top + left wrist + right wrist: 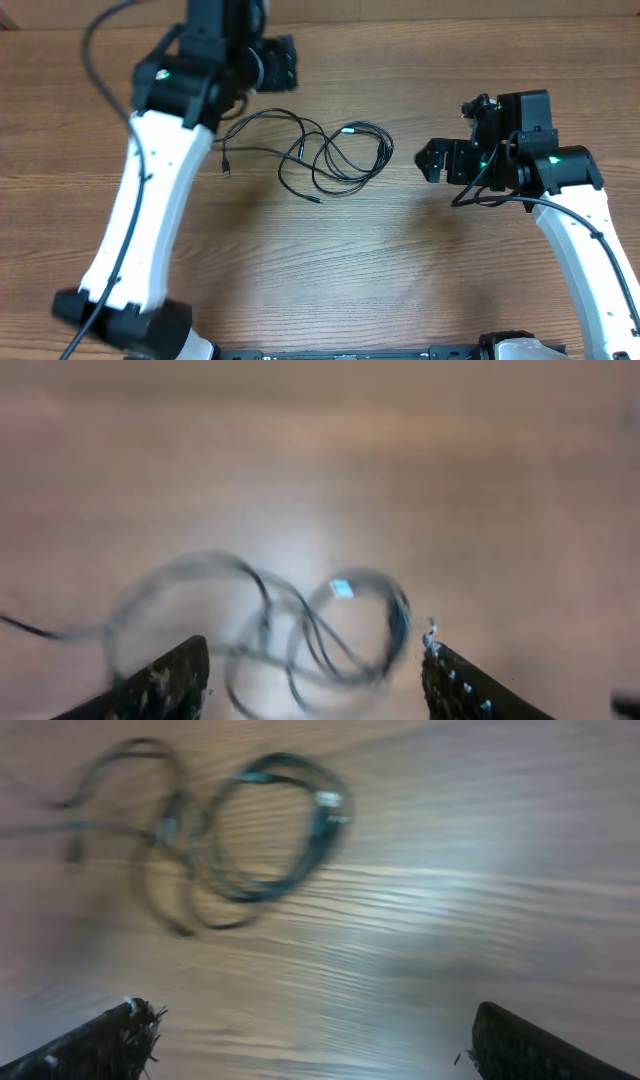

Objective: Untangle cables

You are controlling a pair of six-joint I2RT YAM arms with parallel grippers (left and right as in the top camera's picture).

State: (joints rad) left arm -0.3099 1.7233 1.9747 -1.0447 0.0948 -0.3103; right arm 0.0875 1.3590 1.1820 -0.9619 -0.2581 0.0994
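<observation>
The piece of cable crossing inside the round loop (336, 149) (335, 637) lies below my left gripper and to its right in the overhead view, so the gripper lowers onto it next.
The cables (322, 152) are thin black cords lying in overlapping loops on the wooden table, with small plug ends at the left and a silver tip near the top. My left gripper (282, 65) hangs open above and to the left of them; the left wrist view shows the blurred loops (300, 625) between and beyond its fingers (315, 660). My right gripper (432, 160) is open and empty, just right of the loops; the right wrist view shows the cables (230, 830) at upper left, away from its fingers (310, 1030).
The wooden table (400, 270) spreads around the cables. The white left arm (140, 220) crosses the left side and the white right arm (590, 240) stands at the right edge.
</observation>
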